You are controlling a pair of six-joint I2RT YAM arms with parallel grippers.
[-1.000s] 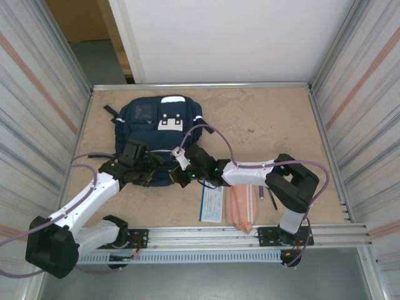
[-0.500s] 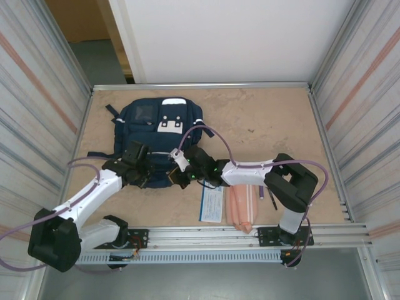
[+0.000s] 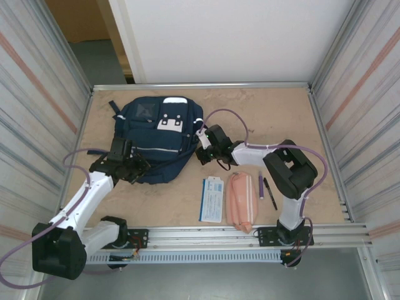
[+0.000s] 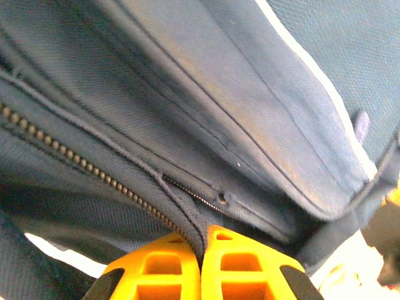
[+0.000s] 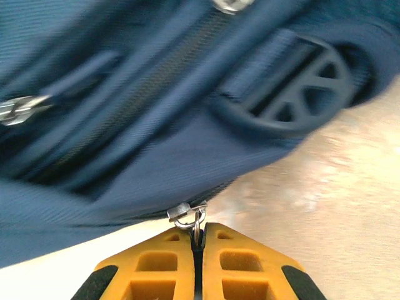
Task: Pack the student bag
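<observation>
My right gripper slides outward to the bag's edge by the plastic buckle (image 5: 291, 139) next, then releases the metal zipper pull (image 5: 189, 214), as its slider sits short of there.
The student bag (image 3: 156, 134), a navy backpack with white patches, lies at the back left of the table. My left gripper (image 3: 133, 167) is at the bag's near left edge. In the left wrist view it (image 4: 201, 240) is shut on a fold of the bag's fabric (image 4: 187, 94) beside a zipper track (image 4: 94, 169). My right gripper (image 3: 201, 152) is at the bag's right side. In the right wrist view it (image 5: 199, 236) is shut on a metal zipper pull (image 5: 189, 214) hanging from the bag's edge (image 5: 156, 112).
A blue and white booklet (image 3: 212, 199), a pink pencil pouch (image 3: 239, 200) and two pens (image 3: 261, 185) (image 3: 270, 192) lie near the front edge, right of the bag. Ribbed metal walls (image 3: 37, 125) close in both sides. Bare tabletop (image 3: 275, 119) extends to the back right.
My left gripper has shut on the bag's edge and drawn left. My right gripper has travelled right along the bag's front to its right side, still shut on the pull.
</observation>
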